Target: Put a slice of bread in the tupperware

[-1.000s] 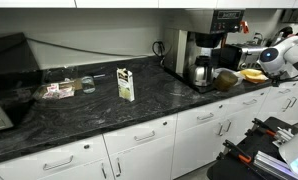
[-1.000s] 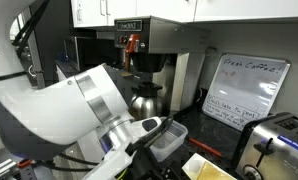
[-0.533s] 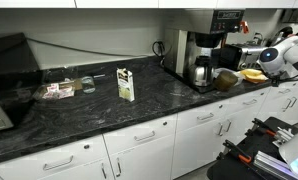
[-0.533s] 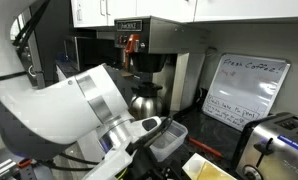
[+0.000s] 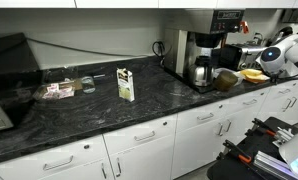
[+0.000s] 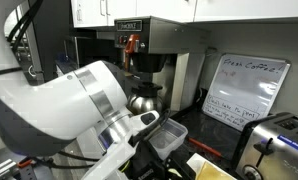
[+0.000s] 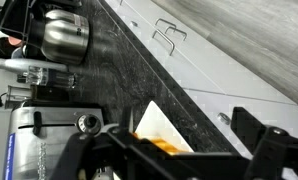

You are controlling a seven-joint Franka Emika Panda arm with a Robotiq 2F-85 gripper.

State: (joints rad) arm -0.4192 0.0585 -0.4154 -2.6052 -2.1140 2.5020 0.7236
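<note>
The robot's gripper should next go down with its fingers spread onto the yellow-orange slice of bread [image 5: 253, 74] [image 7: 163, 143], because that slice lies below it on the counter.
The slice of bread [image 5: 253, 74] is a flat yellowish piece on the counter at the far right, just under my arm; it also shows in an exterior view [image 6: 205, 168]. In the wrist view its yellow-orange part [image 7: 155, 149] shows, next to the white plate under it. A clear tupperware [image 6: 171, 137] stands on the counter in front of the coffee machine. My gripper [image 7: 189, 158] hovers over the slice of bread with its dark fingers spread wide and nothing between them.
A coffee machine [image 5: 206, 48] with a steel carafe [image 7: 65, 33] stands next to the slice of bread. A round dark brown lump [image 5: 226, 79] lies beside it. A toaster [image 6: 281, 140], a whiteboard [image 6: 243, 90], a small carton [image 5: 125, 84] and the counter edge [image 7: 204, 100] are nearby.
My arm has shifted a little, so that more of the tupperware shows in an exterior view. The slice of bread and the other things have not moved.
</note>
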